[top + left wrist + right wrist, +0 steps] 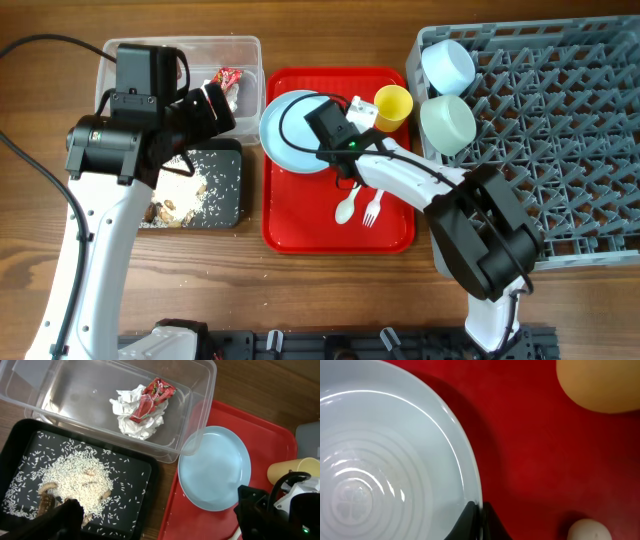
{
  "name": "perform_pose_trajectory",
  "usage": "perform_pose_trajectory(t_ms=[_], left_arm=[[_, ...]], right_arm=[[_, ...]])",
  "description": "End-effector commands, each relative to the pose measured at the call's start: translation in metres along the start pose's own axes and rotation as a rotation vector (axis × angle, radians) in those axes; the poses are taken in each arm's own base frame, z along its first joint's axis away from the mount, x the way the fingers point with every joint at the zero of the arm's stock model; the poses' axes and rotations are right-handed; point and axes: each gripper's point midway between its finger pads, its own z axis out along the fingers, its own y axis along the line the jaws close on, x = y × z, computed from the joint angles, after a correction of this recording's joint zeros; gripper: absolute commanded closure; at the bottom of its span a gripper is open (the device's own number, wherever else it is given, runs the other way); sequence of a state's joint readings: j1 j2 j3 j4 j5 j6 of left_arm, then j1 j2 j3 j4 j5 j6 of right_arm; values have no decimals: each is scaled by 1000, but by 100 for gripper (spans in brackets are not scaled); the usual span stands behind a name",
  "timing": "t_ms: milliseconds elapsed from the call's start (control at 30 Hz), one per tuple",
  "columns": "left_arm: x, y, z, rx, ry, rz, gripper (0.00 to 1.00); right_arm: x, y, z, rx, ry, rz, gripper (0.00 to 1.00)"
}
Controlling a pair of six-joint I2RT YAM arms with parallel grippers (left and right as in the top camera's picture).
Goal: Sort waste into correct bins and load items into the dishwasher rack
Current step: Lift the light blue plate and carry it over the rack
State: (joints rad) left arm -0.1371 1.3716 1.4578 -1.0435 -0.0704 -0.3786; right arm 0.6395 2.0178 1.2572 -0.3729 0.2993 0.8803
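I will next lift my right gripper across to the right in the overhead view to the empty rack slots beside the bowls, tilt the plate (385, 460) and release it.
My right gripper (481, 510) is shut on the right rim of the pale blue plate (385, 460), which lies on the red tray (310, 225); the plate also shows overhead (285, 135). The yellow cup (392, 107), white spoon (345, 208) and fork (372, 210) are on the tray too. Two pale bowls (447, 65) (447, 122) sit in the grey rack (570, 150). My left gripper (160, 525) is open and empty above the black tray (135, 510) of rice (75, 477). The clear tub (200, 400) holds the red wrapper (152, 400) and napkin (132, 420).
The rack fills the right side of the table. The tub stands behind the black tray at the left, only the tub touching the red tray's left edge. Bare wooden tabletop runs along the front.
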Motion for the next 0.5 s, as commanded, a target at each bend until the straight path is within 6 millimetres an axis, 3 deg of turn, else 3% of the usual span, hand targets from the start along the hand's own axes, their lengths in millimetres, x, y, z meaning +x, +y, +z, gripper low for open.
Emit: perform_pose_trajectory(t_ms=[0, 233, 367, 467], left_arm=[[-6, 1, -4, -4, -20, 7, 0], [-6, 1, -4, -4, -20, 7, 0], [-6, 1, -4, -4, -20, 7, 0], [-6, 1, -4, -4, -20, 7, 0]], right_arm=[[-5, 9, -16, -47, 6, -154, 96], [-54, 9, -76, -126, -102, -178, 96], [-85, 13, -135, -207, -221, -267, 96], [-110, 1, -185, -206, -343, -265, 96]])
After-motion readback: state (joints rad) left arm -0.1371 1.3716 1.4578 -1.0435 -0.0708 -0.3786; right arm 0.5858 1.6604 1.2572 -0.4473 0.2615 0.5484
